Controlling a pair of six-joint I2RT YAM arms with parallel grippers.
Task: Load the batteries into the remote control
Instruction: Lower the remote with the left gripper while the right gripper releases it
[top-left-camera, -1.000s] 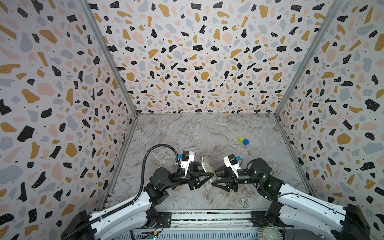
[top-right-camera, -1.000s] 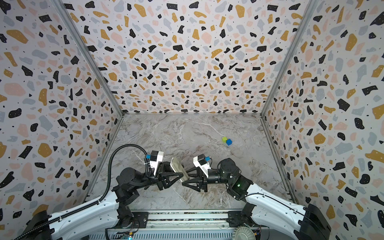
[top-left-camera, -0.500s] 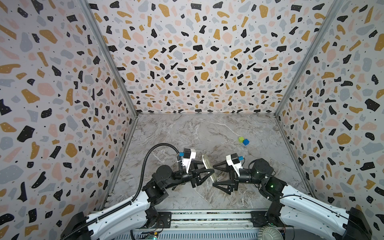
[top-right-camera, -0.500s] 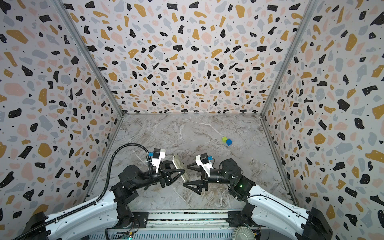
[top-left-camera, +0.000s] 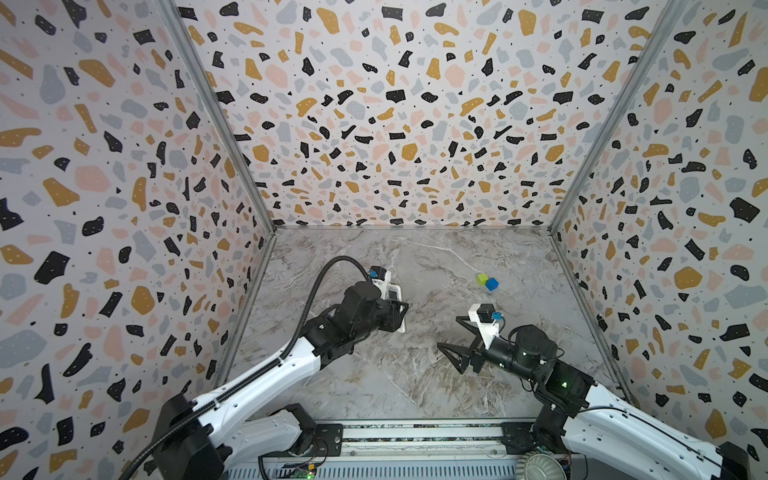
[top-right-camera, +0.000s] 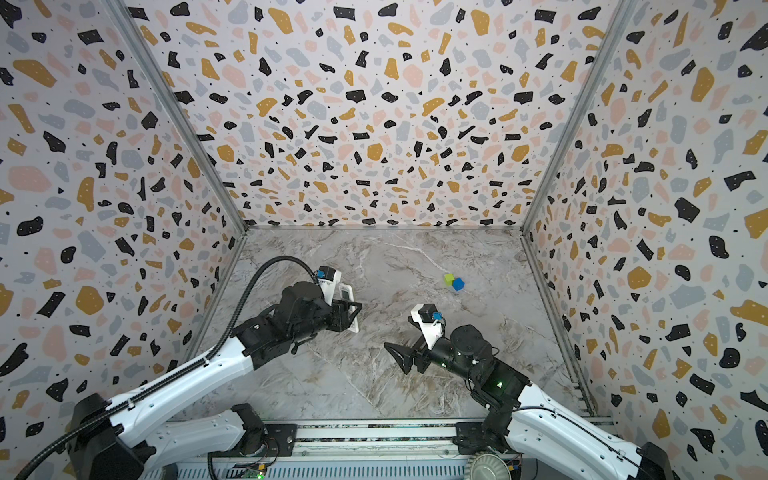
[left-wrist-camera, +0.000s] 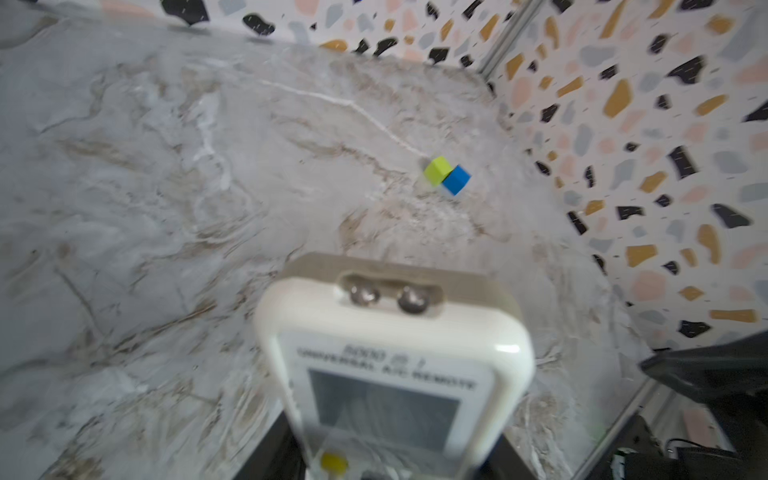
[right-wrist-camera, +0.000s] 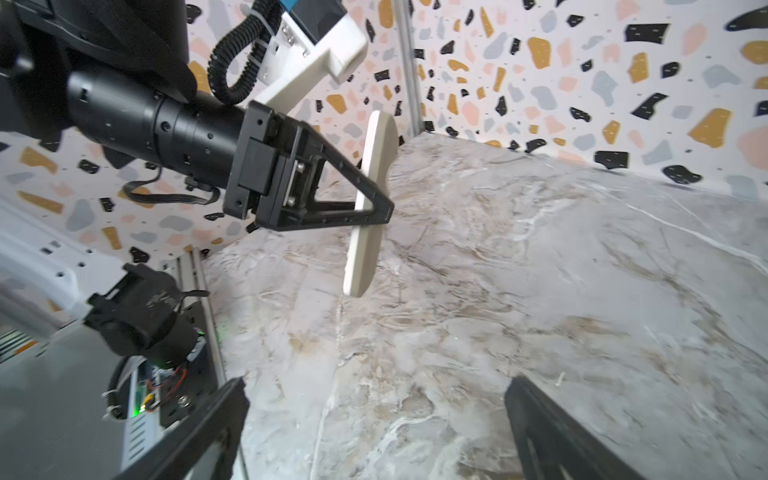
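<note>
My left gripper lowers next, tipping its fingers downward to lay the upright remote control flat, then releases, since the bare marble floor lies below it.
The white remote control (top-left-camera: 395, 296) (top-right-camera: 347, 297) hangs above the marble floor with my left gripper (top-left-camera: 400, 316) (top-right-camera: 354, 316) shut across its middle. In the left wrist view its grey screen faces up toward the camera, just above the dark fingers (left-wrist-camera: 279, 451). The right wrist view shows the remote control (right-wrist-camera: 362, 266) edge-on in the left gripper (right-wrist-camera: 374, 210). My right gripper (top-left-camera: 452, 336) (top-right-camera: 400, 340) (right-wrist-camera: 378, 415) stands wide open to the right of it, apart, with nothing between its fingers (right-wrist-camera: 226, 409). No batteries show in any view.
A green cube (top-left-camera: 482, 278) (left-wrist-camera: 436, 170) and a blue cube (top-left-camera: 492, 284) (left-wrist-camera: 456, 179) sit touching at the back right of the floor. Terrazzo walls close in three sides. A metal rail (top-left-camera: 415, 432) runs along the front edge.
The right gripper opened wide and drew back to the right, off the remote control. The left gripper carried the remote control toward the back left.
</note>
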